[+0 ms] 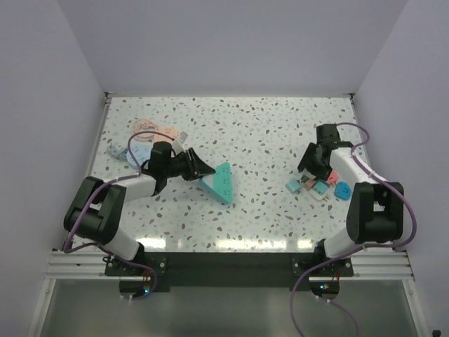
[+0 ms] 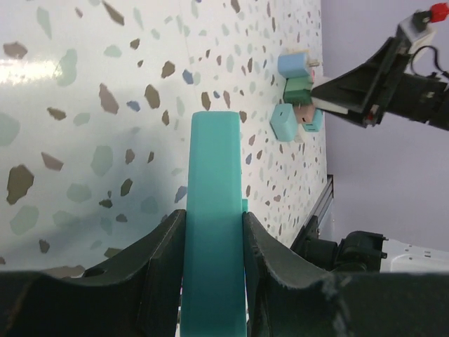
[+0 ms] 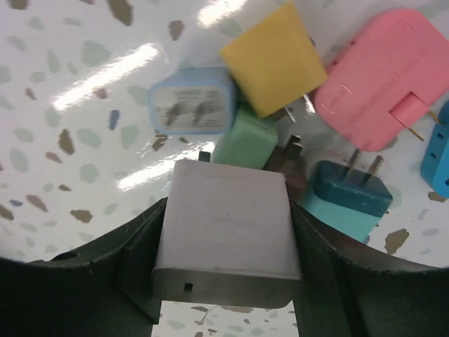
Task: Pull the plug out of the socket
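Observation:
I will carry the socket outward in my left gripper and let go of it on the pink and blue items, because its plug is already off.
The teal socket strip [image 1: 219, 182] is held above the table left of centre. My left gripper [image 1: 202, 170] is shut on its near end; in the left wrist view the strip [image 2: 214, 182] runs out between the jaws of my left gripper [image 2: 214, 219]. My right gripper [image 1: 311, 168] is at the right, shut on a pale grey-white plug [image 3: 228, 225] and holding it just above a pile of loose plugs. My right gripper [image 3: 228, 210] grips the plug's sides. The plug also shows in the left wrist view [image 2: 338, 98], well apart from the socket.
Under the right gripper lie a blue plug [image 3: 191, 102], a yellow one [image 3: 273, 60], a pink one [image 3: 379, 88], a green one [image 3: 245, 144] and a teal one with prongs [image 3: 351, 200]. Pink and blue items with cables [image 1: 151, 133] lie at the back left.

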Available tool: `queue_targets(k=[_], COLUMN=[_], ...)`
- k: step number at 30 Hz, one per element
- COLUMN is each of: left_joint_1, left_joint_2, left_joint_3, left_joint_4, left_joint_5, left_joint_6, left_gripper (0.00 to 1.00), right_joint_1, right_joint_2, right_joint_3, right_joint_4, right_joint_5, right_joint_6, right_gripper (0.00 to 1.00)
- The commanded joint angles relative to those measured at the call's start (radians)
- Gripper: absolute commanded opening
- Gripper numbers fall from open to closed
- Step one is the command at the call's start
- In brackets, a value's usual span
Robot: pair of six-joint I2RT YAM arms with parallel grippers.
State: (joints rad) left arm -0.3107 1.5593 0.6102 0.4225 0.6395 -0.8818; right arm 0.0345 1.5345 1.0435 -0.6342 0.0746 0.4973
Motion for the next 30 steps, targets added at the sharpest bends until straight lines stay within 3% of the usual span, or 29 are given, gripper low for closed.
queue_targets(k=[1, 3, 6, 7, 10, 11, 14, 23, 30], left_joint_1=[0.002, 0.004, 0.012, 0.015, 0.038, 0.045, 0.093, 0.273, 0.488], left_joint_2=[-0.004, 0.001, 0.005, 0.007, 0.007, 0.004, -0.001, -0.011, 0.053], left_joint_3=[0.094, 0.112, 0.140, 0.151, 0.171, 0.172, 0.194, 0.273, 0.364], left_joint_4=[0.016, 0.006, -0.010, -0.013, -0.021, -0.019, -0.030, -0.103, -0.208], left_joint_5=[0.034, 0.038, 0.046, 0.049, 0.058, 0.064, 0.083, 0.106, -0.003], left_joint_6=[0.001, 0.007, 0.015, 0.015, 0.017, 0.020, 0.023, 0.078, 0.142], left_gripper=[0.00, 0.00, 0.00, 0.00, 0.00, 0.00, 0.00, 0.00, 0.00], right_joint_1=[-0.005, -0.011, -0.018, -0.018, -0.024, -0.024, -0.024, -0.025, -0.018], right_joint_2=[-0.011, -0.008, 0.030, 0.039, 0.062, 0.061, 0.021, -0.174, -0.301], right_joint_3=[-0.017, -0.017, 0.019, 0.026, 0.053, 0.056, 0.070, 0.112, 0.058], right_joint_4=[0.079, 0.115, 0.105, 0.102, 0.085, 0.084, 0.070, -0.036, -0.013], right_joint_5=[0.048, 0.037, 0.031, 0.043, 0.057, 0.054, 0.045, -0.016, -0.298], right_joint_6=[0.058, 0.058, 0.057, 0.058, 0.047, 0.044, 0.046, 0.026, -0.025], right_gripper=[0.21, 0.22, 0.34, 0.51, 0.66, 0.78, 0.98, 0.98, 0.98])
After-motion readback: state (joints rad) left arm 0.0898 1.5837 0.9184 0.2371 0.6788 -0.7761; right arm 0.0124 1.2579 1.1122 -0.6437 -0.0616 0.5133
